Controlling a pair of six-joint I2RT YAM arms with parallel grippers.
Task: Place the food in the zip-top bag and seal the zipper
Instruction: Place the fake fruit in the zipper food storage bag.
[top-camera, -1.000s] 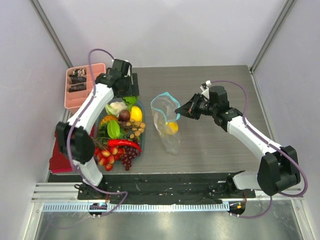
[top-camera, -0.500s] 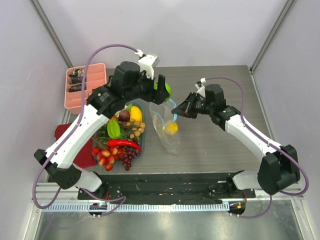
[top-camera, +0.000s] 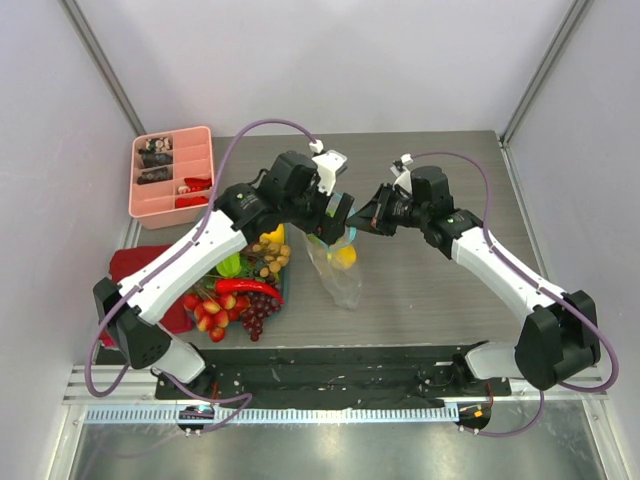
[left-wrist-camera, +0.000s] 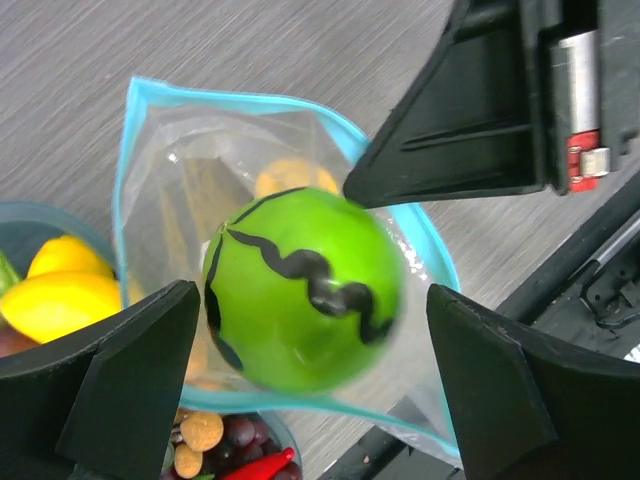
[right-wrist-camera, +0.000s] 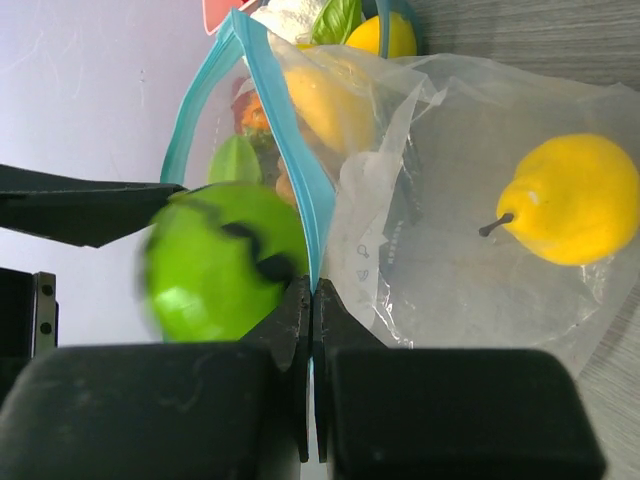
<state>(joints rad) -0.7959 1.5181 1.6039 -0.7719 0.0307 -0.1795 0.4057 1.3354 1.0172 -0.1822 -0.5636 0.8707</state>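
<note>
The bowl's light-green fruit lies below my left gripper, to the gripper's left in the top view. I need to move my left gripper off the bag and down onto the fruit next.
The clear zip-top bag lies mid-table with a yellow pear inside. Its teal zipper stands open as a loop. My right gripper is shut on the zipper's near edge and holds the mouth up. My left gripper hangs open right above the mouth. A green round fruit with black wavy stripes is blurred between its fingers, touching neither. The rest of the food is piled left of the bag.
A pink divided tray sits at the back left. A dark red cloth lies at the left edge under the left arm. The food pile rests in a shallow blue-rimmed bowl. Both arms crowd over the bag's mouth.
The left arm swung right from the food pile to above the bag, carrying the green fruit. Its jaws then opened and let the fruit go. The right gripper kept its hold.
</note>
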